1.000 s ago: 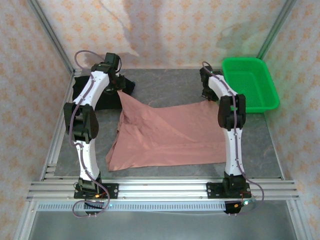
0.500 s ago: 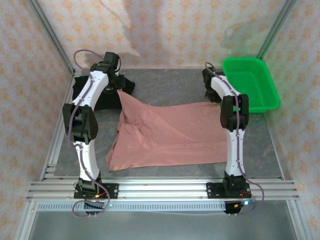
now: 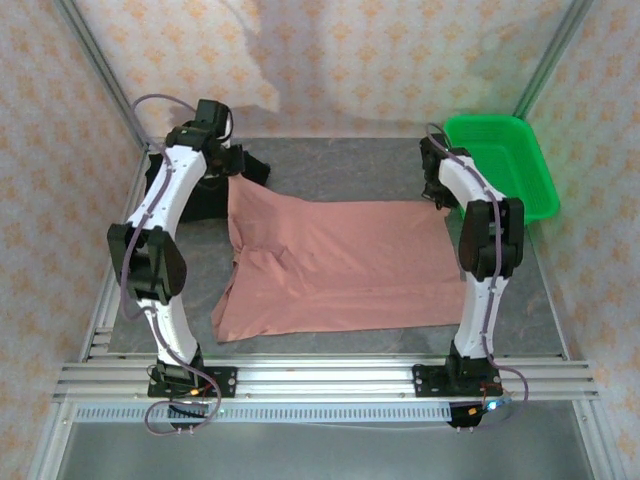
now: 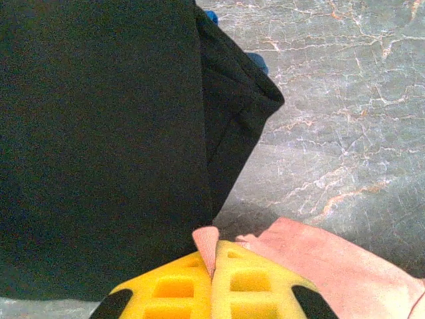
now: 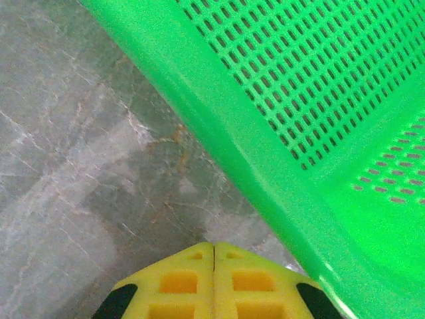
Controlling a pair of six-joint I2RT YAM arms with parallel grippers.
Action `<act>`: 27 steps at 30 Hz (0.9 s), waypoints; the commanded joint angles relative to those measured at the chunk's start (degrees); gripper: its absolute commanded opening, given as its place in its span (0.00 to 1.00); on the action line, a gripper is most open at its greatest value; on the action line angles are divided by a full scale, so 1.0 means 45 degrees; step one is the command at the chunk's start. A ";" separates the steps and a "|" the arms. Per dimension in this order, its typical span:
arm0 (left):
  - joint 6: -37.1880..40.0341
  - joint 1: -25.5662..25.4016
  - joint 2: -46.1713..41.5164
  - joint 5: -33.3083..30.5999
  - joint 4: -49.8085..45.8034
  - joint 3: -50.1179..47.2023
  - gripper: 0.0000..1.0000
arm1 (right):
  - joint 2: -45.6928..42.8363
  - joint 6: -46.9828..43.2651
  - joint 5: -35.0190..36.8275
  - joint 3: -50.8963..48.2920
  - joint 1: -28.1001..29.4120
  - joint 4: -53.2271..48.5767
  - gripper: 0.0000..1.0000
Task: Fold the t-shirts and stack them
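Observation:
My left gripper moves back toward my base and down onto the pink shirt's near part next. It folds over the shirt's far edge, which is held up off the table, and releases.
The salmon-pink t-shirt (image 3: 340, 265) lies spread across the middle of the grey table, its far edge stretched straight between my two grippers. My left gripper (image 3: 228, 178) is shut on the far-left corner; in the left wrist view a pinch of pink cloth (image 4: 207, 242) sticks up between the yellow fingertips of the left gripper (image 4: 212, 249). The black t-shirt (image 3: 200, 205) lies bunched at the far left, just beyond that gripper (image 4: 99, 133). My right gripper (image 3: 440, 195) sits at the pink shirt's far-right corner; its jaws (image 5: 214, 249) are pressed shut, with no cloth showing between the tips.
The green mesh basket (image 3: 485, 119) stands at the far right, its rim (image 5: 232, 133) close in front of my right gripper. Bare marble-grey tabletop (image 3: 340, 165) lies beyond the pink shirt. Metal frame rails run along the near edge and the sides.
Both grippers have moved outward, left going left and right going right toward the basket. The pink shirt's raised, peaked far edge has been pulled straight and is still held up off the table.

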 commanded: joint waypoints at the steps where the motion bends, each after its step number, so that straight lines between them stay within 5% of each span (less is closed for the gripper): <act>1: 0.0309 0.0146 -0.1257 0.0013 0.0281 -0.0819 0.00 | -0.1175 -0.0226 0.0075 -0.0816 -0.0070 0.0572 0.00; 12: -0.0737 -0.0229 -0.5113 0.0714 0.1342 -0.5563 0.00 | -0.4059 -0.0062 -0.0019 -0.4189 -0.0070 0.1388 0.00; 27: -0.4374 -0.1174 -1.1799 0.0559 0.1680 -1.2781 0.00 | -0.6613 0.1008 -0.0476 -0.8333 -0.0079 0.1861 0.00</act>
